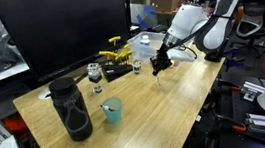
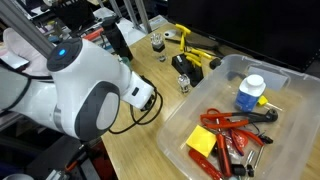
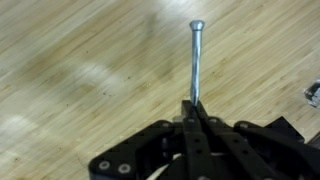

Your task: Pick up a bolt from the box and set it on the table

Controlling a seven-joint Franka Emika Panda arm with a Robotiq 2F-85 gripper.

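The bare tabletop's open wood lies just below my gripper, so next my gripper needs to lower, tipping more upright, and release the long silver bolt (image 3: 196,58) onto that wood.
My gripper (image 3: 194,106) is shut on the upper end of a long silver bolt (image 3: 196,58), which sticks out from the fingertips over the pale wood table (image 3: 80,70). In one exterior view the gripper (image 1: 158,63) hangs just above the table (image 1: 161,106), beside the box. The box (image 2: 176,128) is a shallow clear plastic bin holding red pliers, a yellow piece and a white-capped blue bottle. It also shows behind the gripper in an exterior view (image 1: 145,40).
A tall black canister (image 1: 71,109) and a teal cup (image 1: 112,111) stand near the table's front. Yellow-handled tools (image 1: 120,51) and small jars (image 1: 96,76) lie by a large dark monitor. The white arm (image 2: 90,95) fills one side.
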